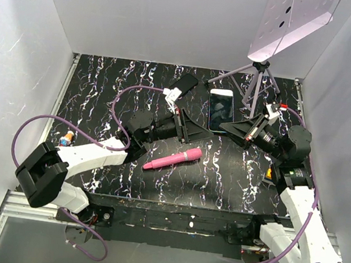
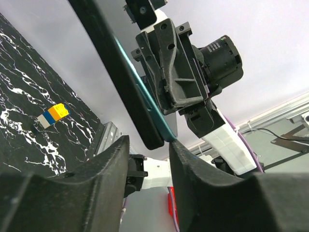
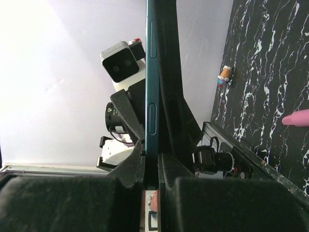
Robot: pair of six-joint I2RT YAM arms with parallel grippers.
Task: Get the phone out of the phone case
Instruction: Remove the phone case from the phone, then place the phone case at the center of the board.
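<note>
The right gripper will move down toward the small figure to let go, as the tabletop by the pink cylinder's tip (image 3: 268,93) is below, to the figure's right in the top view.
A teal phone (image 1: 220,110) is held above the middle of the table, screen up, between my two grippers. In the right wrist view its teal edge with side buttons (image 3: 152,96) stands upright, with the black phone case (image 3: 168,87) against its right side. My right gripper (image 3: 151,157) is shut on the phone's lower end; it is at the phone's right in the top view (image 1: 233,127). In the left wrist view my left gripper (image 2: 148,146) is open, with the corner of the case (image 2: 145,125) and the teal phone (image 2: 161,126) at its fingertips; the right finger touches the teal edge. It also shows in the top view (image 1: 195,130).
A pink cylinder (image 1: 173,159) lies at the table's middle front. A small yellow and blue block (image 1: 269,173) sits at the right, a small figure (image 1: 66,138) at the left. A tripod (image 1: 258,84) with a tilted board stands at the back right. A black flat object (image 1: 184,82) lies behind the left gripper.
</note>
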